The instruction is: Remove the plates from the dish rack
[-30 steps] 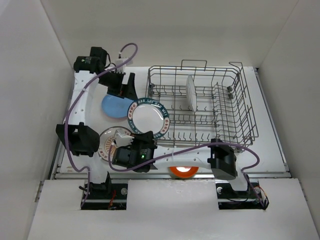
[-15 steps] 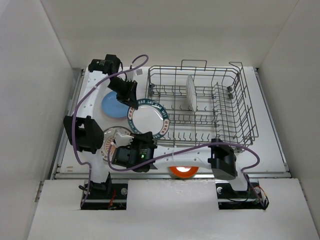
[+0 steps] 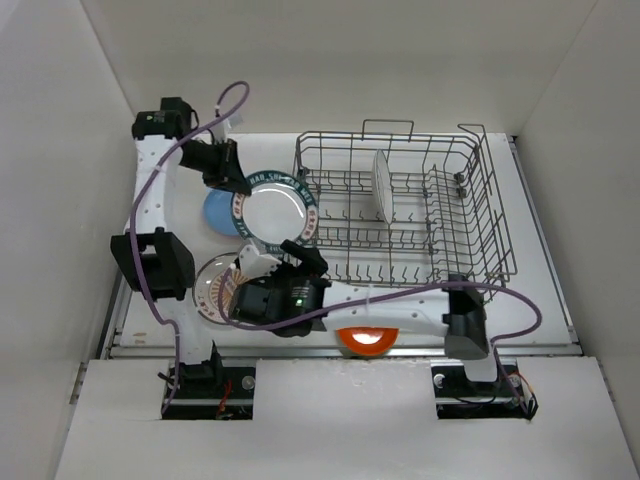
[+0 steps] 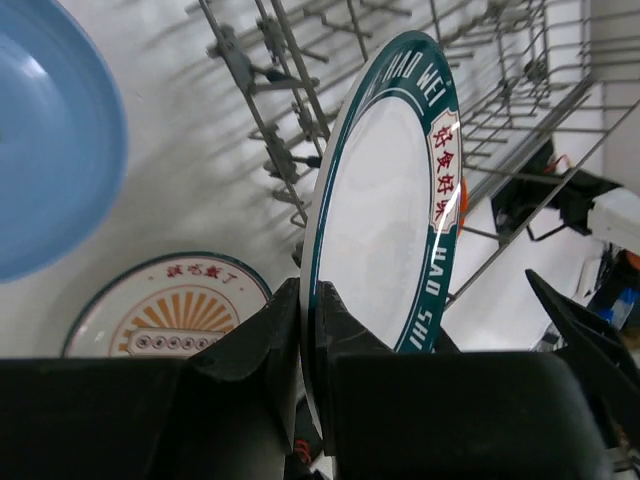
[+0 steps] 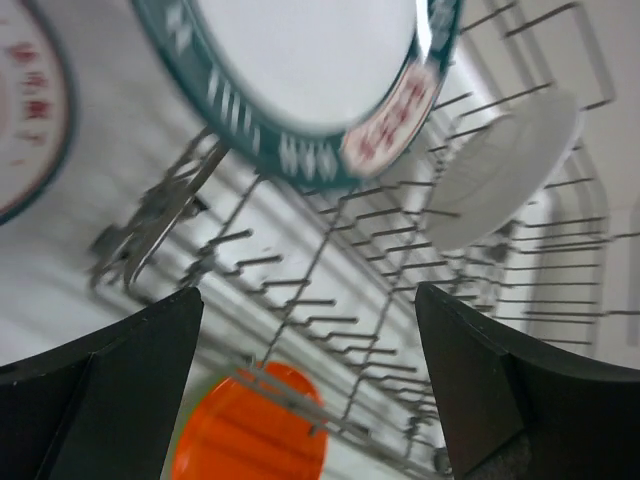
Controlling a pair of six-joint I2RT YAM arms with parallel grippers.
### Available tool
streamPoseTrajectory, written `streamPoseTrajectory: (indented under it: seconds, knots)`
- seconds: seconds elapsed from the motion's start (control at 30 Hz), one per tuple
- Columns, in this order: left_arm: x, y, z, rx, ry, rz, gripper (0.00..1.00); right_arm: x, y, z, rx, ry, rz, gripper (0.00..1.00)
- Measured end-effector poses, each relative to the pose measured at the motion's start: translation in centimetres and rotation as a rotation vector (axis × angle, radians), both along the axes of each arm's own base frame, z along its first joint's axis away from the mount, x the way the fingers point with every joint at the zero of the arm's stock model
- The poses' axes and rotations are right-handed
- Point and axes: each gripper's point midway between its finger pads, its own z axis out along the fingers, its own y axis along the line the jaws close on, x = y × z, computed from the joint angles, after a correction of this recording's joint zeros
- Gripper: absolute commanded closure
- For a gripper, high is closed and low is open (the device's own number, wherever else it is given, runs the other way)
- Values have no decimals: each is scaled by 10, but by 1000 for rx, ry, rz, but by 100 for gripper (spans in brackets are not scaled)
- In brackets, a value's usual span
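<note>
The patterned plate [image 3: 213, 290] [image 4: 165, 305] is below my left gripper and nearer my base, so next my gripper needs to move back and down and release the white plate's rim over it.
A white plate with a dark teal patterned rim [image 3: 275, 208] [image 4: 385, 200] hangs tilted just left of the dish rack [image 3: 492, 195]. My left gripper [image 3: 231, 180] [image 4: 308, 315] is shut on its rim. My right gripper [image 3: 298, 256] [image 5: 310, 370] stands open below that plate [image 5: 300, 60], holding nothing. One plain white plate [image 3: 382, 185] [image 5: 500, 170] stands upright in the dish rack [image 5: 330, 240]. A blue plate [image 3: 214, 216] [image 4: 50, 130] and a patterned plate [image 3: 213, 290] [image 4: 165, 305] lie on the table at the left.
An orange plate [image 3: 365, 340] [image 5: 250, 430] lies at the near edge, in front of the rack and partly under the right arm. The rack's wire tines [image 4: 270, 110] are close to the right of the held plate. White walls enclose the table on three sides.
The left gripper shut on the teal-rimmed plate and moved it back and to the left. The right gripper let go of that plate and opened.
</note>
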Motion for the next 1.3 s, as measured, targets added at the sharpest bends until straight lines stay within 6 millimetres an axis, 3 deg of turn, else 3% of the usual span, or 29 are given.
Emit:
streamPoseTrajectory:
  seconds: [0.03,0.1,0.2,0.3,0.4,0.47,0.57,0.67,0.77,0.8,0.93,0.97,1.03,1.17,1.3]
  knots:
    - [6,9,6,-31,-24,18,100,-6,5,-2,50,65,32,6]
    - [18,27,18,-85,-83,49,100,-12,2,18,184,135,79,3]
    - [29,60,29,-99,-167,103,100,-16,-15,67,432,204,131,1]
    - [22,92,11,-20,-170,156,100,9,-53,122,683,181,77,1]
    - [-7,119,-27,62,-57,194,100,43,-93,138,807,141,-54,1]
    - [-23,134,-52,112,15,197,100,58,-105,125,827,154,-122,1]
    - [-43,152,-84,181,94,179,100,73,-112,82,796,229,-213,1]
    - [-65,155,-110,221,178,141,100,86,-117,40,763,319,-298,1]
    - [-84,156,-126,250,264,129,96,103,-128,11,756,382,-386,2]
    - [-88,156,-129,256,282,126,92,107,-131,6,757,392,-407,2]
    - [-96,155,-135,268,326,129,61,120,-150,-4,772,406,-487,2]
    - [-98,154,-138,274,337,129,49,122,-154,-4,776,403,-496,2]
    - [-103,155,-144,294,365,126,40,128,-160,-1,787,395,-511,3]
    - [-108,154,-154,327,412,112,31,145,-171,2,778,376,-532,11]
    - [-107,154,-155,346,417,117,30,170,-184,-12,743,379,-572,21]
